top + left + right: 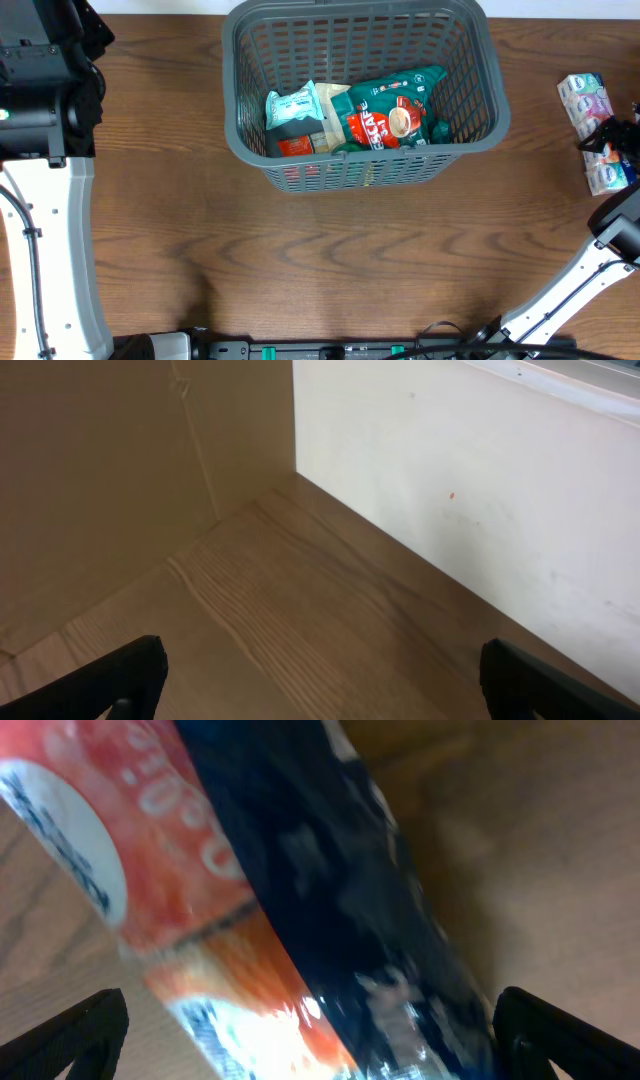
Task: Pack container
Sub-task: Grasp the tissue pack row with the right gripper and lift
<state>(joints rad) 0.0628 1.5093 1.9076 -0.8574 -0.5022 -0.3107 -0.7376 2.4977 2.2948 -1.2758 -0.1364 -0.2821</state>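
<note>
The right gripper turns and lowers toward the packet's red part with the white oval next, because the packet lies slanted between its fingers.
The container, a dark grey slotted basket, stands at the back middle of the table. It holds a green and red coffee bag, a teal and white packet and a small red pack. My right gripper is open wide at the table's right edge. A glossy orange and dark blue packet lies between its fingers, blurred and very close. My left gripper is open over bare wood at the far left, with nothing between its fingers.
A row of pastel tissue packs lies at the right edge under the right gripper. A pale wall stands just beyond the left gripper. The left arm's body fills the back left corner.
</note>
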